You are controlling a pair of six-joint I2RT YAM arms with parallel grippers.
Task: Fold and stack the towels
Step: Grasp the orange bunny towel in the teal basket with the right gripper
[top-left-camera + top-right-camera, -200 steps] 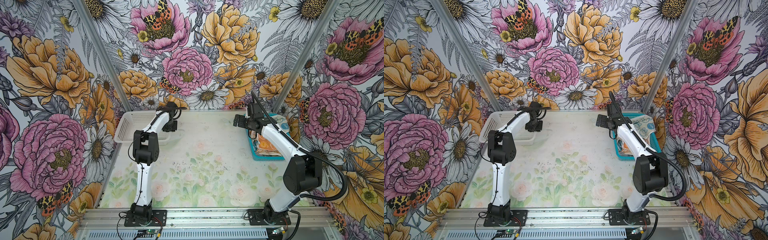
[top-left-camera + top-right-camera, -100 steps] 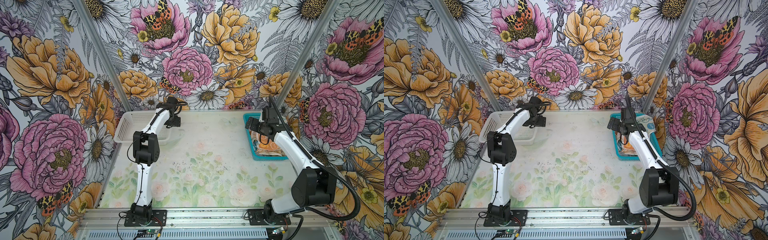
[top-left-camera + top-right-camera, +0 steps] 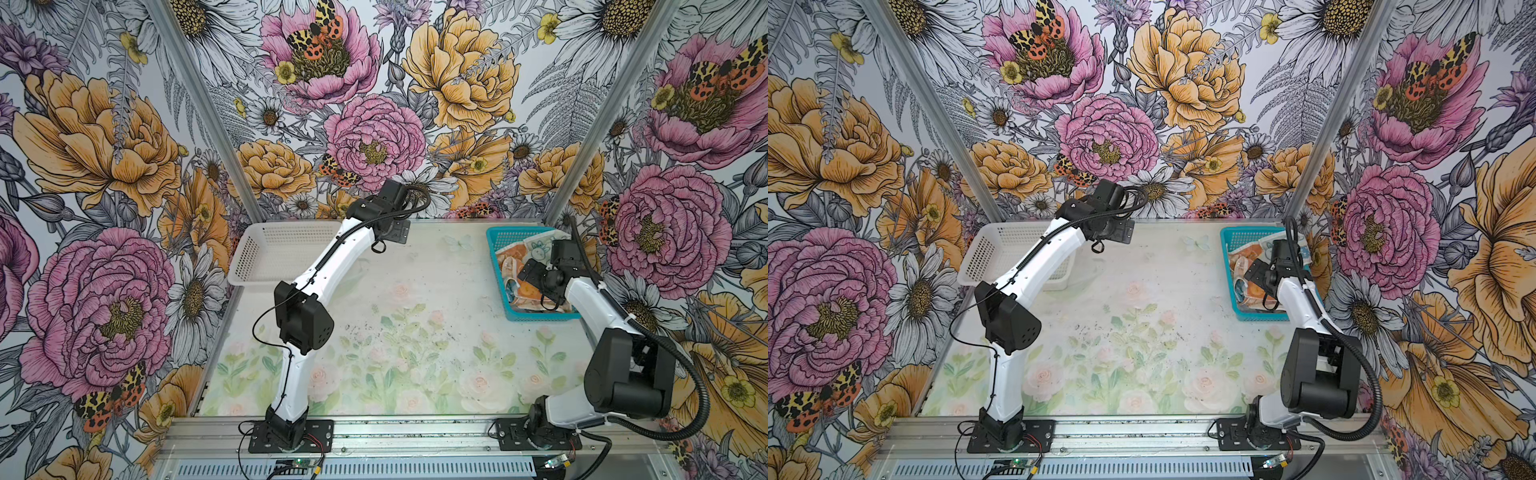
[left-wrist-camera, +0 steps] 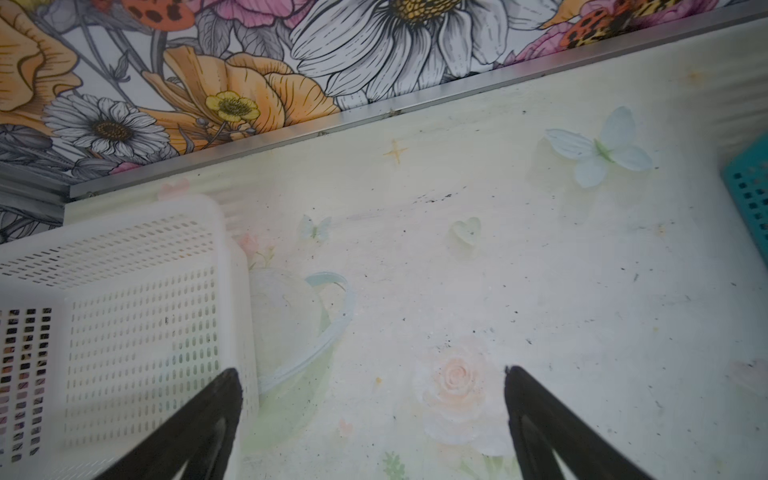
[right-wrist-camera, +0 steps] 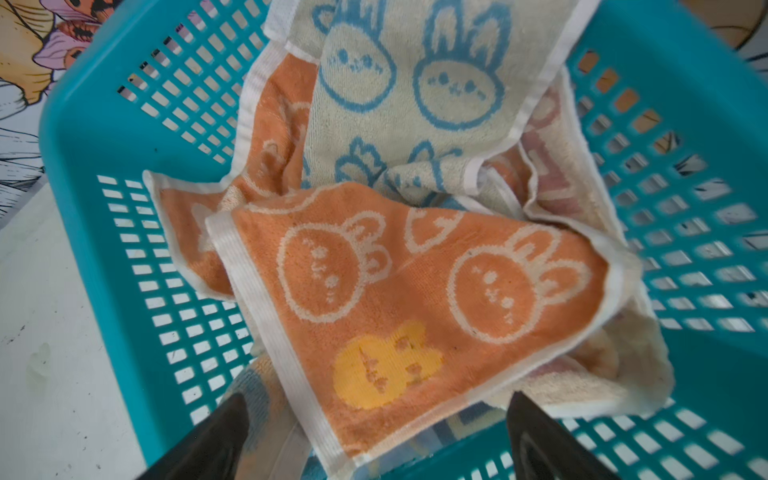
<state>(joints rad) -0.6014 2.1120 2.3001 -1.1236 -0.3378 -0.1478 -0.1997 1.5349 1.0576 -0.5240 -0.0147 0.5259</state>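
I will lower my open right gripper onto the yellow bunny face [image 5: 385,366] of the orange towel [image 5: 415,282] next and close it there, because that towel lies on top of the pile.
Several crumpled towels lie in the teal basket [image 3: 540,318] at the back right. An orange towel [image 5: 415,282] with bunny faces lies on top. A cream towel with blue bunnies [image 5: 407,83] lies behind it, and a blue-toned one [image 5: 257,395] shows underneath. My right gripper [image 5: 376,399] hangs open over the basket, its jaws standing wide on either side of the orange towel's near corner and holding nothing. My left gripper [image 4: 372,374] is open and empty above bare table by the back wall, just right of the white basket [image 4: 124,291].
The white basket [image 3: 249,257] stands at the back left with nothing visible in it. The teal basket's corner [image 4: 748,195] shows in the left wrist view. Patterned walls close in the table on three sides. A rail with both arm bases runs along the front.
My right arm has moved from the teal basket's left edge to farther over the basket. My left gripper has opened and moved right, away from the white basket.
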